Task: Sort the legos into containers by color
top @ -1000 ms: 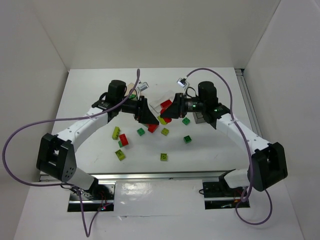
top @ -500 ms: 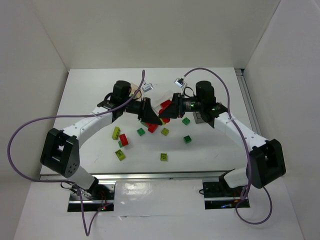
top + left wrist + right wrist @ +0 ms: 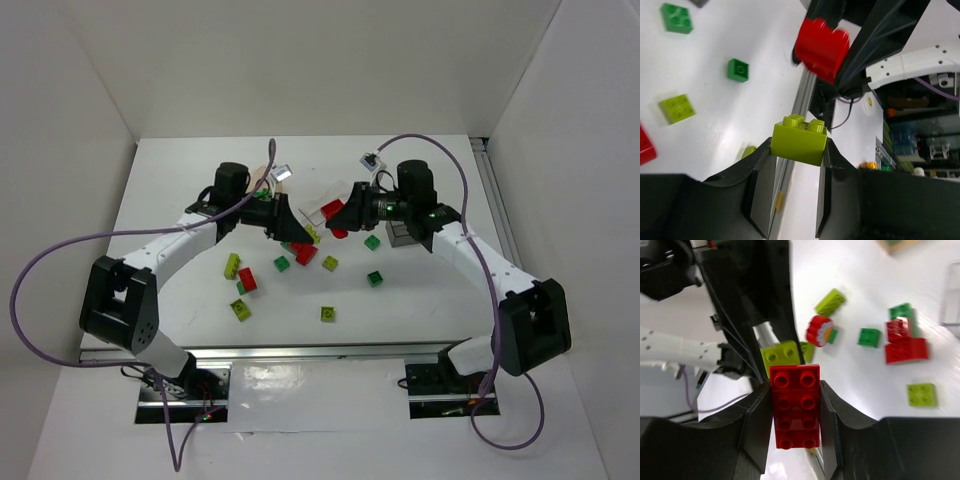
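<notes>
A red lego already lies at the clear tray (image 3: 324, 203) (image 3: 952, 301), so my right gripper will move the long red lego outward next and then tilt its fingers down over there.
My left gripper (image 3: 799, 146) is shut on a yellow-green lego (image 3: 800, 140), held at the fingertips above the table. My right gripper (image 3: 795, 390) is shut on a long red lego (image 3: 795, 407), studs facing its camera. The two grippers meet tip to tip over the table's middle (image 3: 322, 228), and the red lego (image 3: 821, 47) hangs close in front of the left one. Loose legos lie below: red (image 3: 247, 280), green (image 3: 375, 277), yellow-green (image 3: 327, 314). The tan tray (image 3: 264, 182), clear tray (image 3: 312, 205) and grey tray (image 3: 398, 233) sit behind, partly hidden by the arms.
A red round piece with a flower face (image 3: 817, 331) lies among the bricks. White walls enclose the table on three sides. Purple cables loop off both arms. A metal rail runs along the table's near edge (image 3: 300, 350).
My left gripper was open a second ago; it has shut on the yellow-green lego and taken it off the red lego in the right gripper, pulling back slightly left. The right gripper keeps its red lego and has barely shifted.
</notes>
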You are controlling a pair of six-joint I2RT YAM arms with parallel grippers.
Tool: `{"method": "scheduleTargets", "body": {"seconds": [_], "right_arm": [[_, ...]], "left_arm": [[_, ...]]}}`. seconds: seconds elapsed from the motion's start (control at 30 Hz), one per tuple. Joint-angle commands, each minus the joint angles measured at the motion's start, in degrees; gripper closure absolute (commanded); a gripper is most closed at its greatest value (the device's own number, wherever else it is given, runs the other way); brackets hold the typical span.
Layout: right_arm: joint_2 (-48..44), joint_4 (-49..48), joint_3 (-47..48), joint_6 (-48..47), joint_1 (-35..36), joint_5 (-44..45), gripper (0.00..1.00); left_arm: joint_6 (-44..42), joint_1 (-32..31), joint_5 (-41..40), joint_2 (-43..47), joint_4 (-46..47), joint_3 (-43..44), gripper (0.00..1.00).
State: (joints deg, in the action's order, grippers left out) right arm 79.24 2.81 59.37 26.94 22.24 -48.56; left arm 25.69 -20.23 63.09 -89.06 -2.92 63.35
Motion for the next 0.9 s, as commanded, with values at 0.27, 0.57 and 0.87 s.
{"method": "scheduleTargets", "body": {"seconds": [0.27,0.57,0.87], "right_arm": [[8.11,2.81,7.24,2.68,1.13,31.02,0.74],[30.24,6.68,25.34,-1.88,3.51,41.88,0.71],[35.72,9.76,29.14,-2.42,6.59,46.45,0.3]], "left_arm": [[-1.62,6.78,-12.89,0.99,-9.2,2.39,1.0],[-2.84,5.64,-35.21,6.17,-20.01,5.9,1.0],[-2.84,5.03,-37.34,5.13,-22.66,9.42,1.0]]}}
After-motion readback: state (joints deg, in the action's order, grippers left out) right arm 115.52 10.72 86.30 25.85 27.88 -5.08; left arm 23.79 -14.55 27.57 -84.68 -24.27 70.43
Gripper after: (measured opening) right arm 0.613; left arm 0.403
